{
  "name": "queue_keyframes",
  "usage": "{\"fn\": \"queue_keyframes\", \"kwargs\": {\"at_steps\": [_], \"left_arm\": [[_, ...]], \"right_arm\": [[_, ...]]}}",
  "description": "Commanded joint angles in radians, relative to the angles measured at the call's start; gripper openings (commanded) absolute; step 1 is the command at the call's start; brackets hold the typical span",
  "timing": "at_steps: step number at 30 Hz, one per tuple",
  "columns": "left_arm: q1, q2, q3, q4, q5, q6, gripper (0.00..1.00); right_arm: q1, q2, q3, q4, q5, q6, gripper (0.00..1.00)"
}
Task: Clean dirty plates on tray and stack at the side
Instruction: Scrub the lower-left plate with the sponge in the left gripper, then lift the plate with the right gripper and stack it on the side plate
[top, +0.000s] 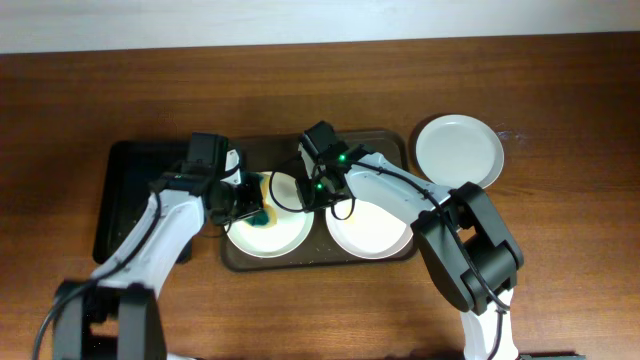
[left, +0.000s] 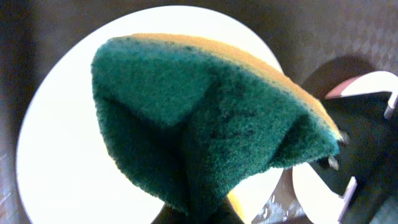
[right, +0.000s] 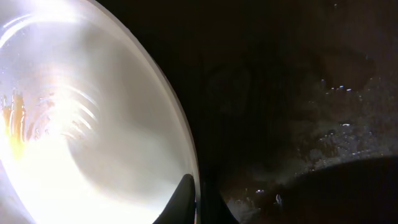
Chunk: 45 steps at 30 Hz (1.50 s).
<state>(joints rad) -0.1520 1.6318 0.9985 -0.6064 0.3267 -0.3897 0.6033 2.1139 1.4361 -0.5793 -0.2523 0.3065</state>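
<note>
My right gripper should lift the plate, shift to the right in the overhead view and lower it onto the third plate (top: 460, 152), because that one sits beside the tray.
Two white plates lie on the brown tray (top: 385, 143). The left plate (top: 285, 235) has a yellowish smear. The right plate (top: 370, 230) lies beside it. A third plate (top: 459, 150) sits on the table right of the tray. My left gripper (top: 250, 205) is shut on a green and yellow sponge (left: 205, 118) pressed over the left plate (left: 62, 168). My right gripper (top: 318, 190) is shut on that plate's right rim, with the rim between its fingers (right: 198, 193) and the plate (right: 93, 124) to their left.
A smaller black tray (top: 125, 200) lies left of the brown tray, under my left arm. The wet tray floor (right: 323, 137) shows in the right wrist view. Wooden table lies all around.
</note>
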Motion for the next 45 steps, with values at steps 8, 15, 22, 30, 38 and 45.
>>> {"fn": "queue_keyframes", "kwargs": {"at_steps": [8,15,22,30,38,45], "left_arm": [[-0.002,0.119,0.006,0.047,-0.036,-0.042,0.5],[-0.002,0.118,0.057,0.029,-0.036,-0.023,0.33],[-0.002,0.121,-0.039,0.005,-0.103,-0.02,0.09],[0.011,0.058,0.189,-0.258,-0.575,-0.034,0.0],[-0.064,0.069,0.08,-0.079,-0.105,-0.052,0.0],[-0.1,0.118,-0.015,-0.066,-0.384,-0.092,0.0]], "right_arm": [[0.01,0.048,-0.043,-0.023,0.047,-0.013,0.04],[0.01,0.048,-0.043,-0.023,0.054,-0.014,0.04],[0.01,0.048,-0.043,-0.02,0.054,-0.013,0.04],[0.01,0.048,-0.043,-0.02,0.054,-0.013,0.04],[0.01,0.048,-0.043,-0.012,0.054,-0.013,0.04],[0.01,0.048,-0.043,-0.01,0.054,-0.013,0.04]]}}
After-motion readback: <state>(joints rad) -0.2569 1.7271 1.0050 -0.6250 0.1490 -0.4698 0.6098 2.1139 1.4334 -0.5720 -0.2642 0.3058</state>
